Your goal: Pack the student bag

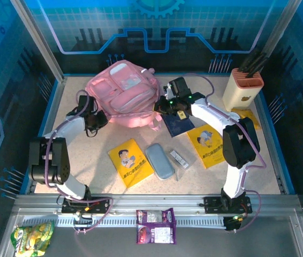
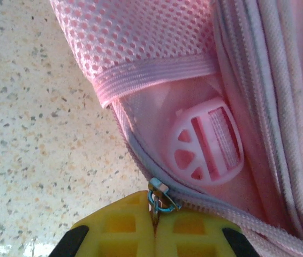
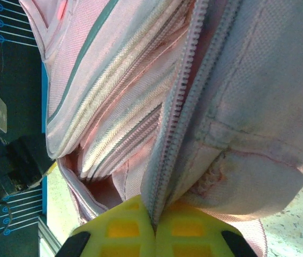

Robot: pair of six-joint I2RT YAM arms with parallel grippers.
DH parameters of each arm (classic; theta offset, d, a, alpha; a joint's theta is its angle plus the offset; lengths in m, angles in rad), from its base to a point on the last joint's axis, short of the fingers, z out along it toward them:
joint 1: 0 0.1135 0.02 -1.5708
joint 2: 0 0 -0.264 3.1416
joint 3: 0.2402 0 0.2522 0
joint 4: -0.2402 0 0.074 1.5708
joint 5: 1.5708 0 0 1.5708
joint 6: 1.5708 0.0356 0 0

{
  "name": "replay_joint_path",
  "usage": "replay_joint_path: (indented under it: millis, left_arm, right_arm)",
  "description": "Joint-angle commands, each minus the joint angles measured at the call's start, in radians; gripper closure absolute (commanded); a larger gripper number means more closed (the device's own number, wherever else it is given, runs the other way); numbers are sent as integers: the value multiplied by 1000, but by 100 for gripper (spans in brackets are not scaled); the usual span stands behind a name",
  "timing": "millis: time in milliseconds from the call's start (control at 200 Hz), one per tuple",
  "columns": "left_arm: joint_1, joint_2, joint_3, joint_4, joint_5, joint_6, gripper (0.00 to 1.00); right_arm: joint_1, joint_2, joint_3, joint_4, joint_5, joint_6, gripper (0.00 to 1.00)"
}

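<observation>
I will draw the zip pull outward with my left gripper along the zip edge beside the buckle (image 2: 207, 142), toward the mesh pocket, then release it.
The student bag (image 1: 122, 93), a big pink backpack, lies at the back middle of the table. My left gripper (image 1: 100, 119) is at its lower left corner. In the left wrist view its yellow jaws (image 2: 154, 214) are shut on the small metal zip pull (image 2: 160, 196), beside a pink strap buckle (image 2: 207, 142) on the bag (image 2: 157, 48). My right gripper (image 1: 159, 107) is at the bag's right side. In the right wrist view its jaws (image 3: 154, 214) are shut on the bag's zip edge (image 3: 181, 123), pinching the fabric there.
In front of the bag lie two yellow booklets (image 1: 131, 161) (image 1: 207, 143), a grey pencil case (image 1: 159, 160), a dark blue booklet (image 1: 177, 124) and a small clear packet (image 1: 180, 158). A cream pen holder (image 1: 242, 85) stands back right. Snack packs (image 1: 156, 226) (image 1: 32, 235) rest on the near ledge.
</observation>
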Motion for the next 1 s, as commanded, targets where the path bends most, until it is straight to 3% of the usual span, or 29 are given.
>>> replay_joint_path:
  millis: [0, 75, 330, 675, 770, 850, 906, 996]
  left_arm:
    - [78, 41, 59, -3, -170, -8, 100]
    - [91, 63, 83, -17, -184, -16, 100]
    - [100, 96, 136, 29, -22, -27, 100]
    - [102, 214, 289, -90, -75, 20, 100]
    - [102, 213, 291, -91, -86, 23, 84]
    - [103, 206, 297, -106, -76, 21, 67]
    - [103, 191, 297, -121, -67, 20, 62]
    - [103, 136, 263, -123, -57, 20, 55]
  right_arm:
    - [-45, -43, -37, -1, 59, -30, 100]
    - [-42, -46, -55, 15, 55, -19, 100]
    - [25, -39, -89, 69, 48, 14, 100]
    - [104, 20, -78, 161, 80, 97, 100]
    - [131, 37, -81, 201, 103, 140, 100]
    - [149, 52, -95, 315, 83, 181, 88]
    - [165, 63, -74, 311, 82, 182, 76]
    - [183, 55, -61, 271, 104, 142, 68]
